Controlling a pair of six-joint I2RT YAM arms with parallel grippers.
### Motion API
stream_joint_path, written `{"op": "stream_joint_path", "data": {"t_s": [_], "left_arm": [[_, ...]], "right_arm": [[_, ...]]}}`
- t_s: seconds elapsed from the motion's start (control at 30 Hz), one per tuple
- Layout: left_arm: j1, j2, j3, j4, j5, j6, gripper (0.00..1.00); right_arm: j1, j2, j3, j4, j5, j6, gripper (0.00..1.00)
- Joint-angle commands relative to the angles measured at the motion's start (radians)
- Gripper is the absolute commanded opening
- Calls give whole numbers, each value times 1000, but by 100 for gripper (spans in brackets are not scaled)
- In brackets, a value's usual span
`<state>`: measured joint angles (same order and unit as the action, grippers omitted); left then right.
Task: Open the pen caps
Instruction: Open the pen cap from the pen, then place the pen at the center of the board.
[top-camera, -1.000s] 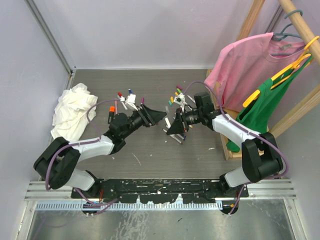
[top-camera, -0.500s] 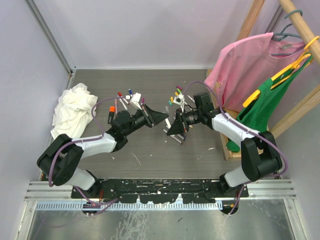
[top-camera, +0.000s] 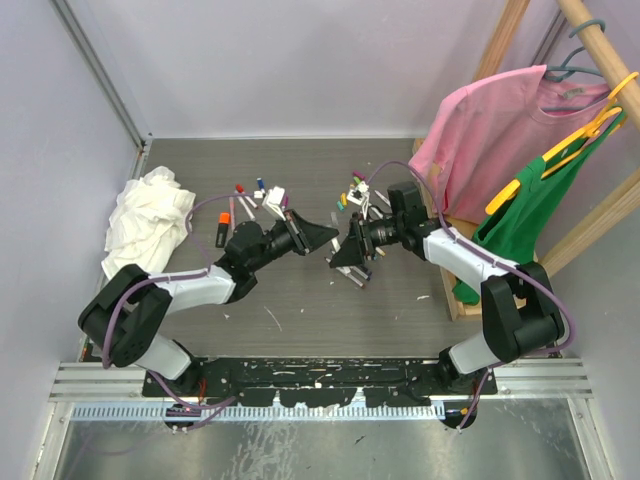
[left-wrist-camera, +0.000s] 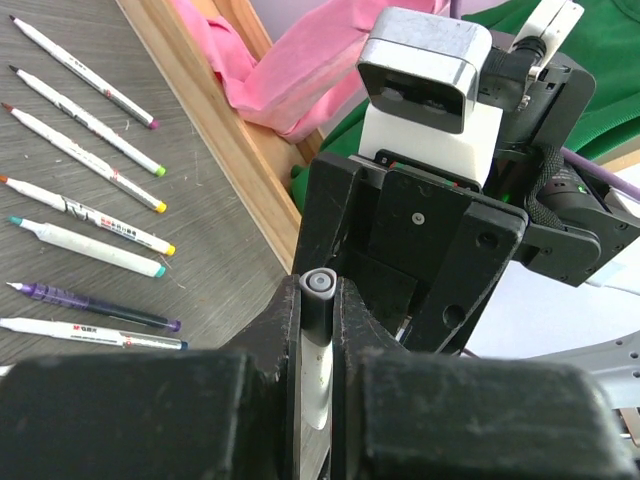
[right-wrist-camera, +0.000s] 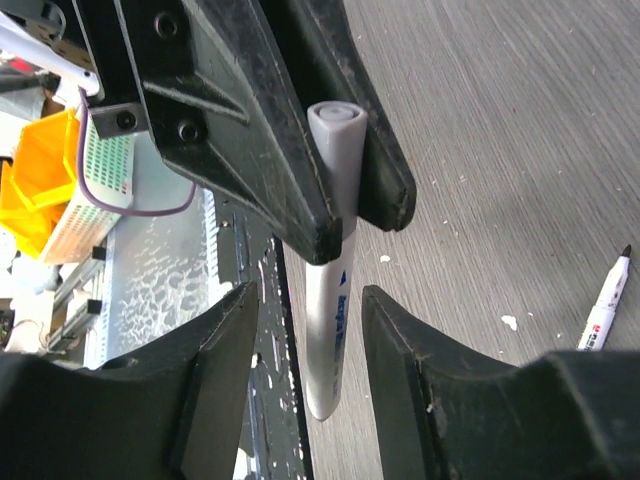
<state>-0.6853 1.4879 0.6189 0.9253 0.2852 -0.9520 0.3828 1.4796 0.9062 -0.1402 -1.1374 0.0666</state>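
Bare tabletop lies below my left gripper and to its left in the top view. It should go down and that way and release the pen's grey end.
A white-barrelled pen (right-wrist-camera: 328, 330) hangs above the table between the two grippers. My left gripper (left-wrist-camera: 318, 300) is shut on its grey end (left-wrist-camera: 320, 284), seen as a grey tip (right-wrist-camera: 336, 125) in the right wrist view. My right gripper (right-wrist-camera: 310, 296) stands open around the white barrel, its fingers (right-wrist-camera: 232, 330) apart from it on both sides. From above, the left gripper (top-camera: 328, 236) and the right gripper (top-camera: 337, 257) meet tip to tip over the table's middle. Small coloured pen caps and pens (top-camera: 250, 192) lie behind the left arm.
A white cloth rag (top-camera: 145, 228) lies at the left wall. More pens (top-camera: 356, 190) lie behind the right gripper, and a row of uncapped pens (left-wrist-camera: 90, 190) lies beside a wooden rack (top-camera: 455, 290) that carries a pink shirt (top-camera: 490, 130) and a green shirt (top-camera: 530, 215).
My left gripper has reached in and shut on the pen's grey end. My right gripper, shut on the barrel before, has opened and let go of it.
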Motion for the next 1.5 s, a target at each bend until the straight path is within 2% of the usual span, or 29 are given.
{"op": "stream_joint_path", "data": {"t_s": [0.0, 0.1, 0.13, 0.33, 0.37, 0.57, 0.7, 0.93, 1.07, 1.23, 1.47], "left_arm": [[-5, 8, -1, 111, 19, 19, 0], [-5, 8, -4, 124, 15, 23, 0], [-5, 4, -3, 126, 11, 27, 0], [29, -42, 11, 110, 4, 64, 0], [45, -54, 14, 99, 1, 69, 0], [166, -128, 46, 20, -91, 116, 0], [236, -157, 110, -80, -175, 150, 0], [375, -145, 189, -80, -106, 44, 0], [401, -164, 149, -93, -75, 7, 0], [402, -210, 63, -205, -60, -21, 0], [401, -294, -62, -295, -19, -49, 0]], "right_arm": [[-7, -45, -29, 166, 4, 127, 52], [-5, -50, -38, 173, 23, 137, 48], [-6, -48, -38, 174, 24, 137, 43], [-5, -29, -38, 166, 2, 128, 2], [-4, -30, -38, 166, -4, 127, 1], [21, -25, -40, 156, -31, 107, 1], [39, -4, -19, 89, -15, 48, 1], [56, 4, -2, 34, 14, -4, 1], [75, 3, 29, -62, 94, -109, 1], [123, 21, 82, -197, 271, -248, 1], [158, 32, 100, -240, 419, -308, 2]]}}
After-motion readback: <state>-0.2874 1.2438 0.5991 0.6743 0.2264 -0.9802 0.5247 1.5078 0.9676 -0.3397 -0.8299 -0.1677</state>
